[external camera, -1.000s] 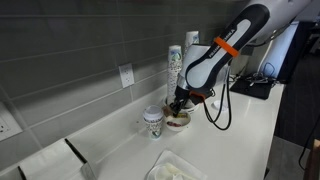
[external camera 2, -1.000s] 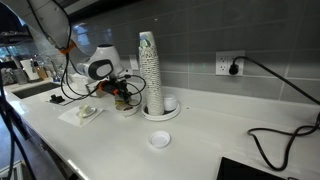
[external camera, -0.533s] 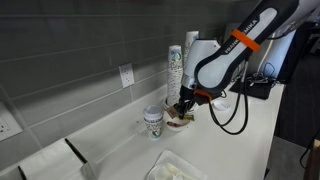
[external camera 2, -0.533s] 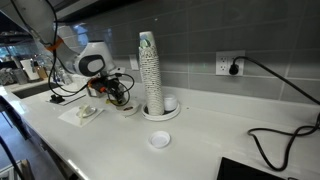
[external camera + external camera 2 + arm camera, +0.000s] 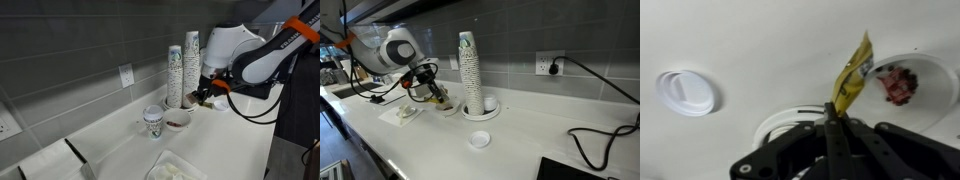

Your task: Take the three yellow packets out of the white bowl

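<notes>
I will next lower my gripper away from the white bowl point(image 5: 936, 100) to the bare counter point(image 5: 735, 48) beside the white lid and let go of the yellow packet, because that spot is clear.
My gripper point(image 5: 832, 108) is shut on two packets, a tan one and a yellow one, which sticks out beyond the fingertips in the wrist view. The white bowl point(image 5: 936, 100) lies to the right of the packets there, with red-pink scraps in its white inside. In an exterior view the gripper point(image 5: 205, 98) hangs above the counter, up and to the right of the bowl point(image 5: 178, 121). No other yellow packets show. In an exterior view the gripper point(image 5: 438, 96) hovers just left of the cup stack.
A paper cup point(image 5: 153, 122) with a green logo stands beside the bowl. Tall cup stacks point(image 5: 182, 70) rise against the tiled wall. A white lid point(image 5: 479, 140) lies on the counter. A pale tray point(image 5: 176, 168) sits near the front edge, and a cable point(image 5: 595, 135) runs at the far end.
The gripper has risen out of the bowl and swung away from it to the right in the first exterior view, carrying both packets with it.
</notes>
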